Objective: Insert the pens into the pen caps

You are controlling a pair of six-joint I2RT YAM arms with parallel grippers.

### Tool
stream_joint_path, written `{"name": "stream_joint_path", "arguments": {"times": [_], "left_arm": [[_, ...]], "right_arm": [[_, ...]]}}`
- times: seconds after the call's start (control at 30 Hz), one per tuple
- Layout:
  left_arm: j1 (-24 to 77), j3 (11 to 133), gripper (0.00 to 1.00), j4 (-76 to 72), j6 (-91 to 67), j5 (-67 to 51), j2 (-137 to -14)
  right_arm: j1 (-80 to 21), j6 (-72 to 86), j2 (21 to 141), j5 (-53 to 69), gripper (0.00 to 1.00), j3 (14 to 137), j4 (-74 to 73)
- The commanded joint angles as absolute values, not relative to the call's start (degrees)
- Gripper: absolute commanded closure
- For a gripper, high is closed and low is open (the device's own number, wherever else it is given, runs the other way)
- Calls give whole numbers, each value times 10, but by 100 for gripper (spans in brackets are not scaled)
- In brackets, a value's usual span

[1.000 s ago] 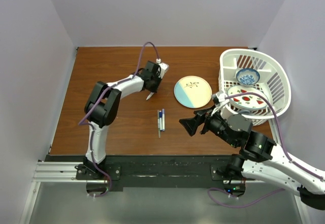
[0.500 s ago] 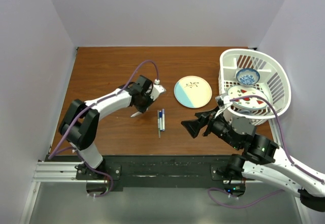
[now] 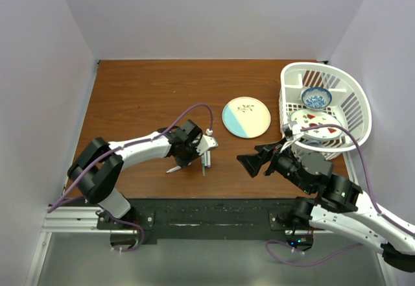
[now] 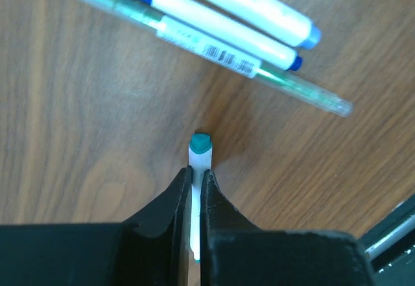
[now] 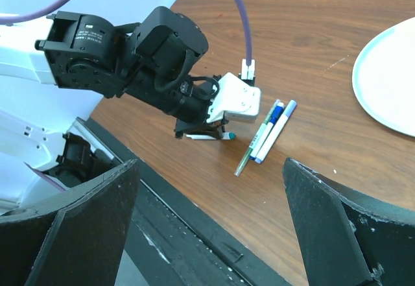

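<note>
The robot's right gripper will next go down and to the left in the top view, onto the white pen by its exposed teal end, which is below the gripper past the sticks.
My left gripper (image 4: 196, 176) is shut on a thin white pen (image 4: 200, 159) whose teal end (image 4: 201, 143) sticks out past the fingertips. It holds that pen low and level over the wood, seen also in the top view as a pale stick (image 3: 174, 168). Just beyond it three slim sticks lie side by side (image 4: 224, 39): a white one with a pale blue end, a white one with dark blue parts, and a clear green one with a barcode. My right gripper (image 3: 249, 163) stands open and empty to their right, well apart from them (image 5: 269, 133). Loose pen caps I cannot make out.
A round cream and pale blue plate (image 3: 246, 117) lies behind the pens. A white basket (image 3: 353, 104) at the right holds a blue bowl and a strawberry plate. The black front rail (image 5: 194, 234) runs well below and in front of my right gripper.
My left arm has swung from the far middle of the table toward the near edge, bringing the held pen next to the lying pens. The right gripper has barely moved.
</note>
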State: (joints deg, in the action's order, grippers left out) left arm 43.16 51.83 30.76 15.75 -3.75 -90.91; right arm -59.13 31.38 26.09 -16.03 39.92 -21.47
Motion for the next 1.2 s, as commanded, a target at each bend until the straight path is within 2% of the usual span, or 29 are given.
{"name": "stream_joint_path", "arguments": {"times": [0.0,0.03,0.07,0.1,0.27,0.47,0.57,0.6,0.67,0.73,0.8,0.9,1.03,1.1,1.17], "left_arm": [[432,519,84,297,135,-2,-877],[432,527,74,293,129,13,-862],[432,533,20,292,124,17,-854],[432,539,0,291,119,11,-845],[432,594,0,298,63,60,-780],[424,714,0,322,-52,254,-714],[402,746,0,328,-153,337,-662],[394,735,0,345,-256,422,-644],[373,721,0,384,-388,492,-589],[315,673,0,289,-327,386,-534],[281,657,0,278,-315,314,-524],[273,684,0,349,-349,326,-576],[244,739,0,484,-516,391,-641],[183,721,0,467,-542,313,-637],[104,679,1,438,-552,194,-628]], "right_arm": [[-591,324,264,-177,4,422,-219],[-591,323,266,-176,4,424,-221],[-591,323,272,-175,4,428,-222],[-591,319,275,-176,4,431,-224],[-591,305,299,-175,2,442,-218],[-591,305,344,-178,1,455,-204],[-591,308,351,-168,1,451,-191],[-591,305,352,-164,1,447,-178],[-591,300,352,-155,1,433,-159],[-591,280,363,-149,1,425,-127],[-591,252,388,-157,1,432,-106],[-591,194,488,-131,7,482,-112],[-591,72,697,-77,12,581,-135],[-593,-30,767,-57,21,617,-166],[-593,-98,835,-17,23,659,-185]]}}
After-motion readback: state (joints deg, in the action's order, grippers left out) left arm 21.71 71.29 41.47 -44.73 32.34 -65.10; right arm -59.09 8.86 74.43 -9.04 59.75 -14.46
